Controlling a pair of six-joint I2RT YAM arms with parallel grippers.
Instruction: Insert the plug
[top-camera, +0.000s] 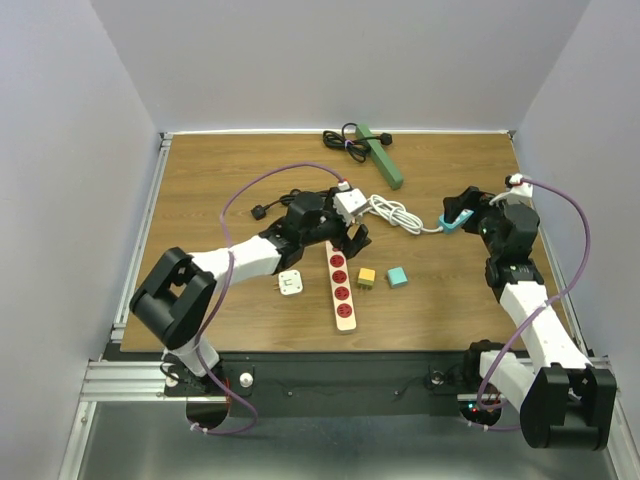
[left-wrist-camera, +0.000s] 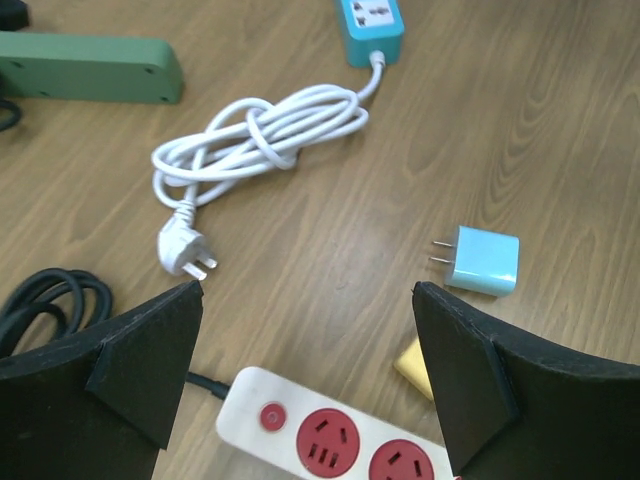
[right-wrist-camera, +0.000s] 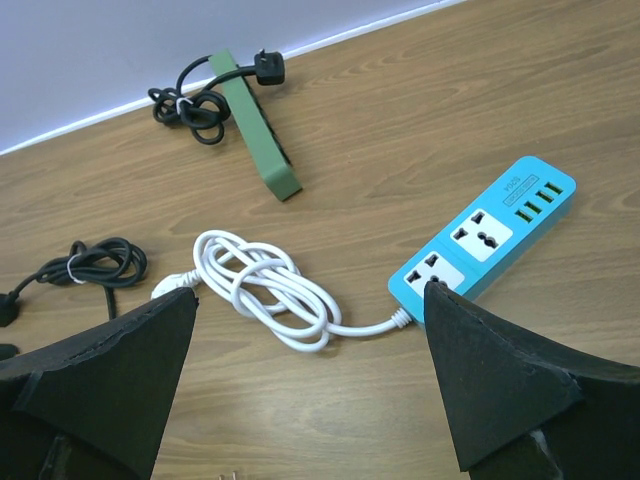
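The yellow block (top-camera: 367, 277) (left-wrist-camera: 414, 371) is lower and nearer the base, with finger gaps on both sides. I should move my left gripper back and down next, so its fingers go on either side of the block.
A white power strip with red sockets (top-camera: 341, 286) lies in the table's middle; its switch end shows in the left wrist view (left-wrist-camera: 330, 440). My left gripper (top-camera: 338, 238) is open and empty above that end (left-wrist-camera: 308, 290). A teal plug adapter (top-camera: 398, 277) lies to the right with its two prongs pointing left (left-wrist-camera: 482, 260). A yellow block (top-camera: 367, 277) sits beside it (left-wrist-camera: 415, 362). A white plug adapter (top-camera: 290, 283) lies left of the strip. My right gripper (top-camera: 463, 207) is open and empty over a blue power strip (right-wrist-camera: 490, 235).
The blue strip's coiled white cord (top-camera: 395, 212) lies between the grippers (left-wrist-camera: 260, 135), and shows in the right wrist view (right-wrist-camera: 265, 290). A green power strip (top-camera: 382, 157) with black cord lies at the back. Another black cord (top-camera: 272, 206) lies by the left gripper.
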